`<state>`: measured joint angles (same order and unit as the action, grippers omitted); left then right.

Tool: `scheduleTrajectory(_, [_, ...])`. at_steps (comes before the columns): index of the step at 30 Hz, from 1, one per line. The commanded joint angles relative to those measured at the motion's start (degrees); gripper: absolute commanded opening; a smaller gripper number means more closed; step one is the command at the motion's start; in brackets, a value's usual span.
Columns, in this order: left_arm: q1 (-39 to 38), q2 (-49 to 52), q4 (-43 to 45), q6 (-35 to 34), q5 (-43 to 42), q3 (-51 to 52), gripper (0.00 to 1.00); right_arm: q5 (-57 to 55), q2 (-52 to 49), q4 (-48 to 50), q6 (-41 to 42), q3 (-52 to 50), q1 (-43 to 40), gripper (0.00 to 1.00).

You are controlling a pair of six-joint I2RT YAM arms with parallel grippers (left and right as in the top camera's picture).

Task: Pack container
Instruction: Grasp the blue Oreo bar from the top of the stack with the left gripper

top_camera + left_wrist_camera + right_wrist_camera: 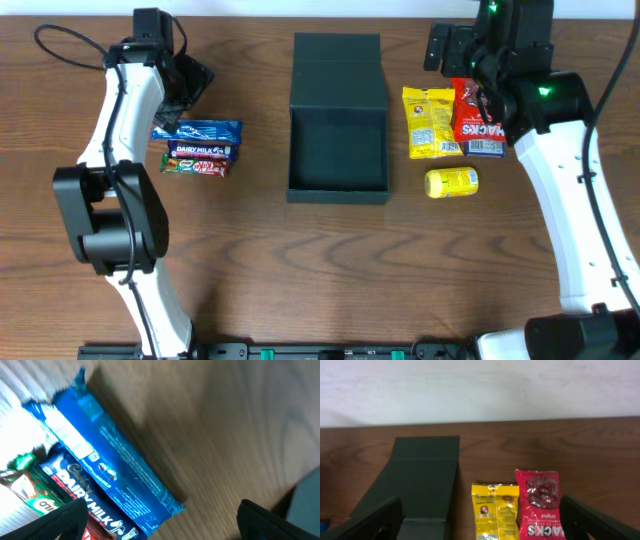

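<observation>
My left gripper will next lower its open fingers around the blue packet's middle (202,131) (109,466), because that middle lies below and the bare wood along the packet's far side leaves room for a finger.
The container (338,150) is a dark teal box in the table's middle, empty, its flap lid (338,58) open at the back; it also shows in the right wrist view (422,480). To its left lie a blue packet (200,130) (115,462), a Dairy Milk bar (203,150) (82,492) and a green-and-red bar (195,166). To its right lie a yellow Hacks packet (430,122) (495,510), a red Hacks packet (478,125) (537,505) and a small yellow can (452,182). My left gripper (185,95) (160,520) is open above the blue packet. My right gripper (485,85) (485,522) is open above the Hacks packets.
The brown wooden table (300,260) carries everything. A pale wall (480,390) rises behind the table's far edge. Both arm bases stand at the near edge, left (110,215) and right (590,300).
</observation>
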<state>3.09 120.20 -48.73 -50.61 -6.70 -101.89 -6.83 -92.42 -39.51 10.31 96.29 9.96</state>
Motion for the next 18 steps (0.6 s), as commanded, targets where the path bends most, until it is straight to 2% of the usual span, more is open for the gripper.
scheduleTrajectory(1, [-0.22, 2.51, -0.35, -4.33, -2.05, -1.14, 0.97, 0.22, -0.28, -0.33, 1.05, -0.09, -0.68, 0.99])
scheduleTrajectory(5, [-0.24, 4.83, -0.31, -4.87, -2.10, -1.14, 1.00, 0.22, -0.28, -0.37, 1.03, -0.09, -0.68, 0.99])
scheduleTrajectory(17, [-0.22, 8.85, -0.85, -8.28, -2.16, -1.14, 1.00, 0.22, -0.28, -0.61, 1.03, -0.09, -0.66, 0.99])
scheduleTrajectory(18, [-0.20, 9.09, -0.79, -8.39, -1.88, -1.14, 0.95, 0.22, -0.28, -0.61, 1.03, -0.09, -0.68, 0.99])
